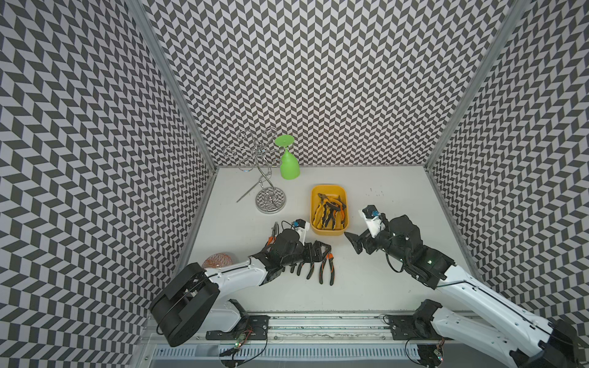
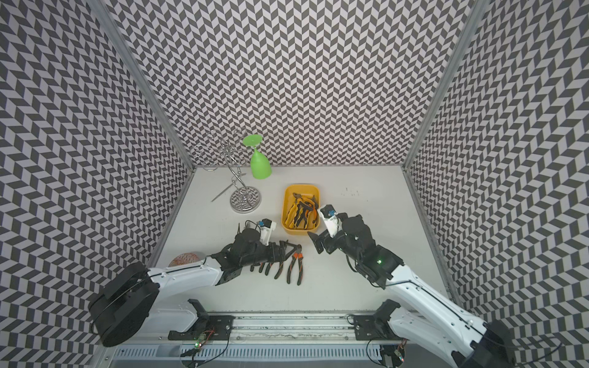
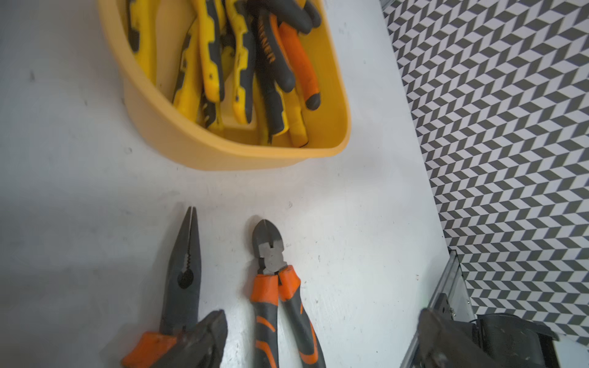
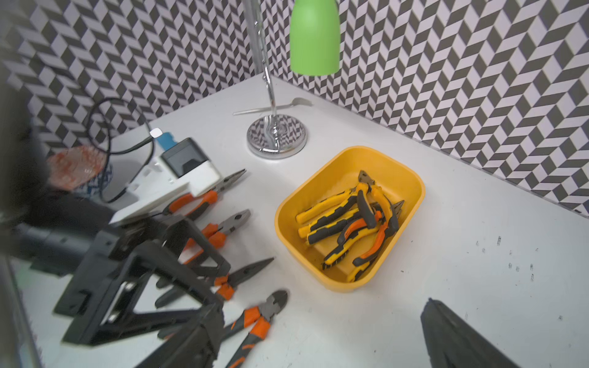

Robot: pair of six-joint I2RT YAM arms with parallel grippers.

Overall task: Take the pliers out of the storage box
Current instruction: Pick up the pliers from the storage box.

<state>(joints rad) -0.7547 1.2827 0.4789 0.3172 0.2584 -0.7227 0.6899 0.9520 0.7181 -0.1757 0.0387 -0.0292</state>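
The uppermost pliers' dark handle (image 1: 331,206) (image 4: 366,209) lies above the others. My right gripper goes outward over the yellow storage box next, then down into it onto that handle.
The yellow storage box (image 1: 328,188) (image 2: 301,188) stands mid-table and holds several pliers (image 1: 330,212) (image 4: 353,220) with yellow-and-black and orange-and-black handles. Several orange-handled pliers lie in a row on the table in front of it, a cutter (image 1: 328,269) (image 3: 274,286) rightmost and a needle-nosed pair (image 3: 185,264) beside it. My left gripper (image 1: 320,253) (image 3: 323,318) hovers low over that row, open and empty; the cutter lies on the table below its fingers. My right gripper (image 1: 355,243) (image 4: 322,309) hangs open and empty by the box's near right corner.
A chrome wire glass rack (image 1: 271,200) stands at the back left with a green glass (image 1: 289,165) hanging upside down from it. A fork (image 1: 247,194) lies by its base. An orange-patterned dish (image 1: 220,259) sits near the left wall, behind the left arm.
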